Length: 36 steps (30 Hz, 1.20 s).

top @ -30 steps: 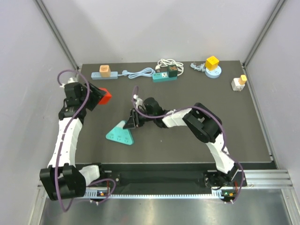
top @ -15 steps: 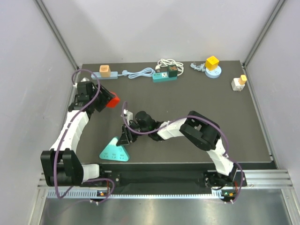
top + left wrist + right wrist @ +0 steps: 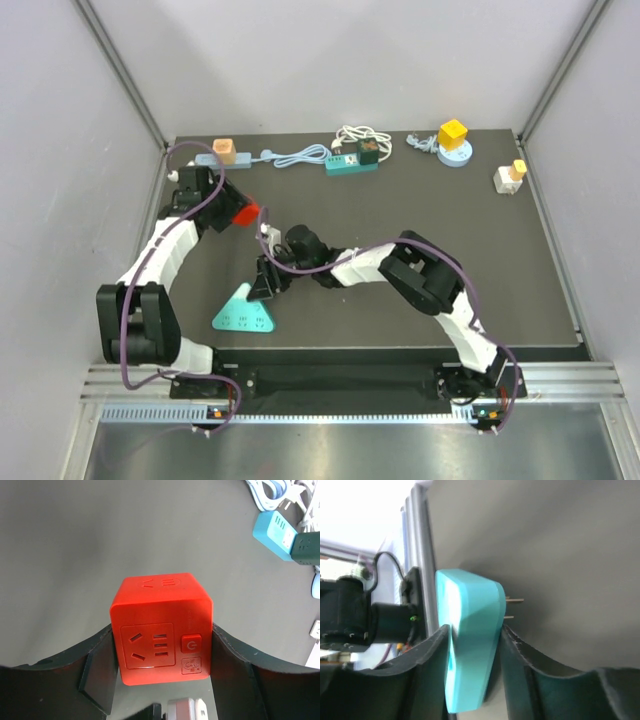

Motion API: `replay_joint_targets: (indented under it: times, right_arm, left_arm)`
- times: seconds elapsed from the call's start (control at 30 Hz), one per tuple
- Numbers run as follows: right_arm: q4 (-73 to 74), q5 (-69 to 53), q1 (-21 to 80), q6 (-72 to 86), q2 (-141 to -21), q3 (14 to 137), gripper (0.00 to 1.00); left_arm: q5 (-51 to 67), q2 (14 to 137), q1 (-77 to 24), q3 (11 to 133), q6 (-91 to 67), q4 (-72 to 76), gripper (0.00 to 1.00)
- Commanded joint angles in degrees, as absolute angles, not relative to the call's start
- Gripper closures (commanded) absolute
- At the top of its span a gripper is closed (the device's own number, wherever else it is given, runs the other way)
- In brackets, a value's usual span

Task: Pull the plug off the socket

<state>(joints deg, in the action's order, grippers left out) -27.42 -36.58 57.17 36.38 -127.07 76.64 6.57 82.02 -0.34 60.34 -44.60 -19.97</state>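
Observation:
The plug's pins are clear of the red cube socket, so the robot's left gripper will lower the red cube onto the bare tabletop below and let it go.
A red cube socket sits between my left gripper's fingers, at the left of the black table. In the left wrist view the cube shows its outlet face and power button, and the gripper is shut on its sides. My right gripper is shut on a teal triangular plug near the table's front left. In the right wrist view the plug is clamped edge-on with its metal prongs bare. Plug and socket are apart.
Along the back edge lie a blue strip with an orange plug, a teal power strip with a dark green plug and coiled cables, a yellow cube on a blue round base, and a white socket with an orange plug.
My left gripper has carried the red cube a little to the right and its wrist has moved toward the back. My right gripper has carried the teal plug left and toward the near edge.

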Motion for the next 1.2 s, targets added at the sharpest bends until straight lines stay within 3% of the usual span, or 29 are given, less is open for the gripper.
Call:
replay_joint_targets:
  times: [0.0,0.07,0.2,0.37,0.47,0.53,0.77,1.17]
  right_arm:
    - [-25.7,-36.5,54.9,32.3,-128.8,80.7,0.44]
    - [-26.4,-37.2,54.1,32.2,-128.4,80.7,0.30]
    - [-27.5,-37.5,53.1,30.8,-126.0,78.8,0.13]
    - [-36.5,-29.4,49.1,30.7,-116.9,68.2,0.08]
    - [-38.0,-14.0,45.9,26.3,-108.7,56.8,0.02]
    - [-39.7,-9.0,42.6,24.5,-104.4,53.5,0.02]
    - [-51.9,-10.3,35.1,30.9,-101.3,43.1,0.02]
    - [-52.7,-12.3,34.4,31.4,-102.5,44.4,0.02]
  left_arm:
    - [6.1,83.1,-1.7,64.3,-43.9,-15.2,1.00]
    - [5.9,84.0,-2.0,65.2,-43.9,-15.2,1.00]
    - [5.3,85.3,-2.6,65.8,-44.1,-14.9,1.00]
    - [3.9,86.7,-4.8,66.7,-44.4,-14.5,1.00]
    - [3.8,88.3,-6.5,67.6,-43.9,-13.3,1.00]
    - [5.3,89.8,-7.0,67.2,-43.3,-10.0,1.00]
    - [7.9,96.5,-7.2,64.7,-47.9,9.3,1.00]
    - [-10.4,104.8,-7.4,50.3,-69.1,38.9,1.00]
